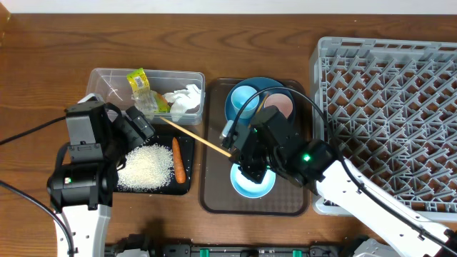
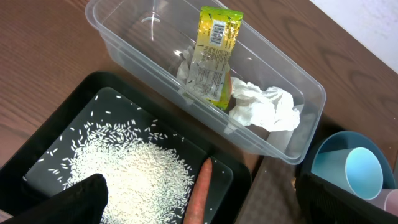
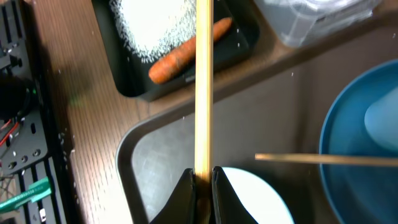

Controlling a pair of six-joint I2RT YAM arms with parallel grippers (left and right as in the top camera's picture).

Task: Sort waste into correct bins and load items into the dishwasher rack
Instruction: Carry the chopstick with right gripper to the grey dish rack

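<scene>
The right gripper turns and lowers toward the right in the overhead view over the rack's tray-side grid (image 1: 331, 135) next, which lies bare, to release the chopstick.
My right gripper (image 1: 239, 153) (image 3: 202, 177) is shut on one wooden chopstick (image 1: 196, 135) (image 3: 203, 74), held over the brown tray and reaching across the black tray (image 1: 187, 187). A second chopstick (image 3: 323, 160) lies across the dark blue plate (image 1: 232, 107). The white-and-blue bowl (image 1: 253, 184) sits under the gripper. The light blue cup (image 1: 246, 96) and pink cup (image 1: 282, 106) stand on the plate. My left gripper (image 2: 199, 186) is open and empty above the rice (image 2: 130, 162) and carrot (image 2: 198, 193). The wrapper (image 2: 214, 56) and tissue (image 2: 264, 106) lie in the clear tub (image 2: 124, 37).
The grey lattice rack (image 1: 385, 107) fills the right side, its grid bare. The brown serving tray (image 1: 214, 193) sits between the black tray and the rack. Cables trail at the left table edge.
</scene>
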